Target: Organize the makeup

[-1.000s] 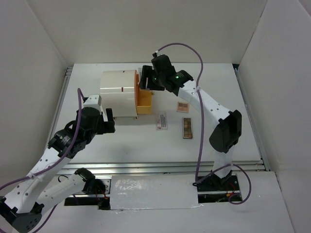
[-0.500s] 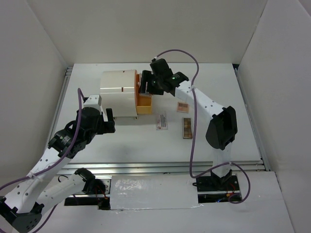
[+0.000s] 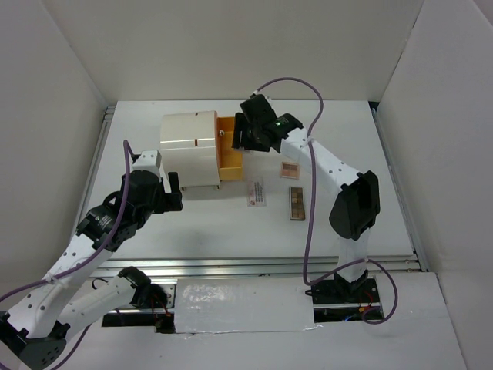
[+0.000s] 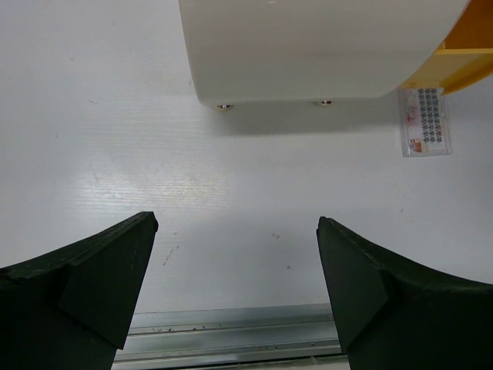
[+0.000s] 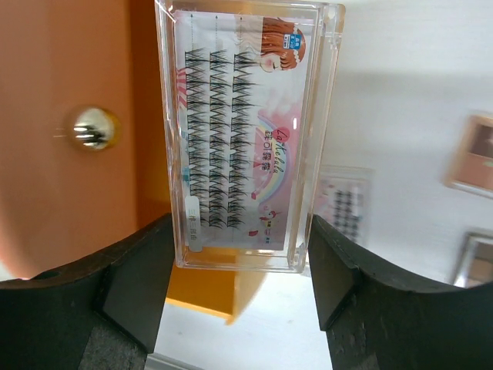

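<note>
My right gripper moves toward the cream box next, farther over the open orange drawer point(image 3: 229, 148), because the packet still sticks out past the drawer's outer side.
My right gripper point(image 5: 240, 231) is shut on a clear flat packet of false lashes point(image 5: 246, 139) with a white-pink card, gripping its lower sides. It holds the packet above the open orange drawer point(image 5: 69, 77); in the top view the gripper point(image 3: 245, 137) hangs over the drawer's right end point(image 3: 229, 150). A second lash packet point(image 3: 256, 193) lies on the table in front of the drawer and also shows in the left wrist view point(image 4: 425, 121). A pink-beige compact point(image 3: 290, 168) and a brown palette point(image 3: 296, 203) lie to the right. My left gripper point(image 4: 235, 223) is open and empty.
The large cream cylindrical box point(image 3: 189, 146) stands at the back left, with the drawer sticking out of its right side. Its front side shows at the top of the left wrist view point(image 4: 323, 46). A metal rail point(image 4: 231, 339) runs along the table's near edge.
My right gripper has shifted a little right and lower over the drawer with the packet still held. More of the drawer's inside shows. The left arm has not moved.
</note>
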Available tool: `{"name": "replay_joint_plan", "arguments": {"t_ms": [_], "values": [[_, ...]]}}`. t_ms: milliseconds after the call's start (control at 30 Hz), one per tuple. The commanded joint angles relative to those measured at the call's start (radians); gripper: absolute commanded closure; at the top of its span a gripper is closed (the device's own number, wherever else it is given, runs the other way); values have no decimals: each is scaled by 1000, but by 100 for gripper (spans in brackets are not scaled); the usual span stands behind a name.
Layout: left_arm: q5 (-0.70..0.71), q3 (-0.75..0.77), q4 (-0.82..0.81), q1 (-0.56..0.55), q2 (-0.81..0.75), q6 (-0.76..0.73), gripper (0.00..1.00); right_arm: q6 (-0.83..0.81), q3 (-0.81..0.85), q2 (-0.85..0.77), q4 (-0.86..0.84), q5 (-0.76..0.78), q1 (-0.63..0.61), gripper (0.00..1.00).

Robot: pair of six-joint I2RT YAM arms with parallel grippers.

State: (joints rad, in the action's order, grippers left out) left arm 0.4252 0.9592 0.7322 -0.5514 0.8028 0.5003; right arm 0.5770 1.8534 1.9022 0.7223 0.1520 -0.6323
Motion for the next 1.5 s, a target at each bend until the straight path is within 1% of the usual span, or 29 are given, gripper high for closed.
{"name": "replay_joint_plan", "arguments": {"t_ms": [0, 133, 233, 367, 467, 800, 1033, 1467], "values": [[7, -2, -31, 1, -1, -8, 1, -32, 75, -23, 98, 119, -9, 50], [7, -2, -33, -1, -2, -8, 1, -51, 128, 18, 143, 121, -12, 50], [7, 0, -33, 1, -2, -8, 0, -65, 193, 55, 186, 152, -30, 49], [10, -2, -31, 1, -5, -6, 1, -83, 326, 119, 267, 175, -52, 47], [10, -2, -30, 1, -8, -5, 1, -85, 363, 159, 293, 187, -53, 47], [6, -2, -33, -1, -14, -9, 1, -86, 366, 189, 289, 195, -66, 45], [7, -4, -31, 1, -19, -8, 1, -89, 415, 213, 310, 199, -82, 43], [6, -4, -33, 1, -24, -9, 1, -94, 431, 230, 315, 199, -99, 40]]}}
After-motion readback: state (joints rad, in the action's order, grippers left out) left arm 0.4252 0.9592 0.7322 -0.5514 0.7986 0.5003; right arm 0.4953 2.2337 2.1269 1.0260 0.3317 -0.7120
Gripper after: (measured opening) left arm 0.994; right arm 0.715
